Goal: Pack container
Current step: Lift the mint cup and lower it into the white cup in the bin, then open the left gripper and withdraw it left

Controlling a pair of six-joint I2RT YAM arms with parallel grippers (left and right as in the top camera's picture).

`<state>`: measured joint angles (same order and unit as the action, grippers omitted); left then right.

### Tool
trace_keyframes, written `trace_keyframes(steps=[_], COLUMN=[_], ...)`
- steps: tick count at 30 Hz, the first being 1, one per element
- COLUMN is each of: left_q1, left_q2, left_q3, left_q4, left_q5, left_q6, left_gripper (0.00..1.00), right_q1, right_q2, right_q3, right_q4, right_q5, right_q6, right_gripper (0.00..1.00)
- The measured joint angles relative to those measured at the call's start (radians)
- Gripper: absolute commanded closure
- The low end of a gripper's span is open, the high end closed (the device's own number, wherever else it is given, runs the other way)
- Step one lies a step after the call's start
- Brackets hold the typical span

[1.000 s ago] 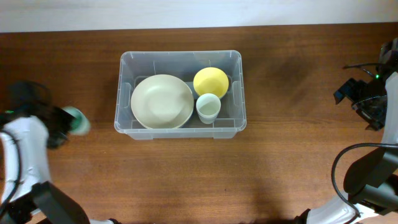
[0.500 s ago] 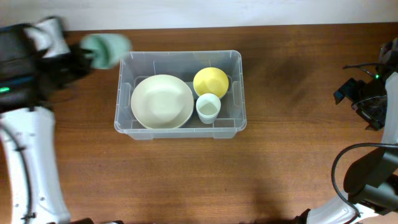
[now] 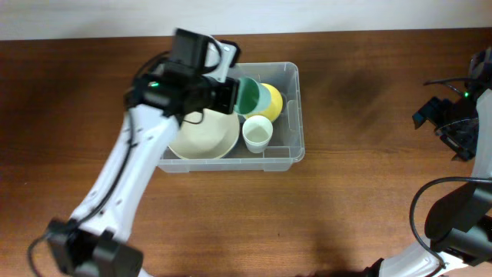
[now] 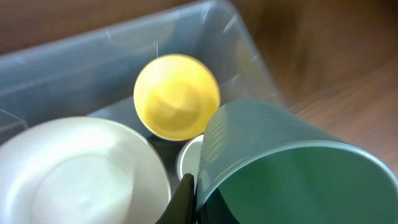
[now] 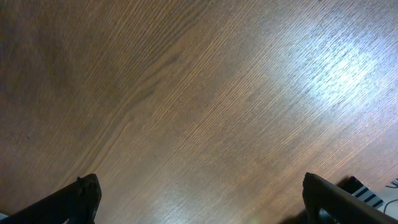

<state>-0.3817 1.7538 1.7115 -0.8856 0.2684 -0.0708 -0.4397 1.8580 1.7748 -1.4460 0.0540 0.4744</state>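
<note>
My left gripper brings the green cup back down into the small white cup (image 3: 257, 131) (image 4: 191, 158) next.
The container (image 3: 299, 115) is a clear plastic bin in the middle of the table. Inside lie a cream bowl (image 3: 201, 137), a yellow bowl (image 3: 273, 100) and a small white cup (image 3: 257, 133). My left gripper (image 3: 234, 96) hangs over the bin, shut on the rim of a tilted green cup (image 3: 249, 96). In the left wrist view the green cup (image 4: 292, 168) fills the lower right, one finger (image 4: 185, 200) pinching its wall, above the yellow bowl (image 4: 177, 93) and cream bowl (image 4: 74, 168). My right gripper (image 5: 208, 199) stands open over bare wood.
The right arm (image 3: 450, 123) sits at the far right edge of the brown wooden table (image 3: 369, 200), with black cables beside it. The left arm reaches in from the lower left across the bin's left half. A pale wall runs along the table's far edge.
The left arm has swung the green cup from the table's left side, past the bin's back-left corner, to above the yellow bowl inside the bin. The right arm has not moved.
</note>
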Motion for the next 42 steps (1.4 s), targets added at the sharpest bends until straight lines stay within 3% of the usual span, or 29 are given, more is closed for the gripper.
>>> trace_keyframes(steps=[8, 31, 33, 36, 40, 42], left_q1=[-0.020, -0.020, -0.020, -0.020, -0.020, -0.020], left_q2=[0.143, 0.148, 0.148, 0.148, 0.148, 0.148], left_q3=[0.000, 0.000, 0.000, 0.000, 0.000, 0.000], left_q4=[-0.024, -0.147, -0.154, -0.154, -0.142, -0.125], left_q5=[-0.048, -0.060, -0.060, -0.061, -0.064, -0.064], left_q6=[0.000, 0.016, 0.024, 0.032, 0.032, 0.032], left_gripper=[0.99, 0.99, 0.88, 0.59, 0.01, 0.00], right_q1=[0.000, 0.000, 0.000, 0.000, 0.000, 0.000], right_q2=[0.000, 0.000, 0.000, 0.000, 0.000, 0.000], right_q3=[0.000, 0.000, 0.000, 0.000, 0.000, 0.000], right_q4=[0.000, 0.000, 0.000, 0.000, 0.000, 0.000], right_q5=[0.000, 0.000, 0.000, 0.000, 0.000, 0.000], right_q6=[0.000, 0.000, 0.000, 0.000, 0.000, 0.000], right_gripper=[0.01, 0.01, 0.01, 0.01, 0.01, 0.01])
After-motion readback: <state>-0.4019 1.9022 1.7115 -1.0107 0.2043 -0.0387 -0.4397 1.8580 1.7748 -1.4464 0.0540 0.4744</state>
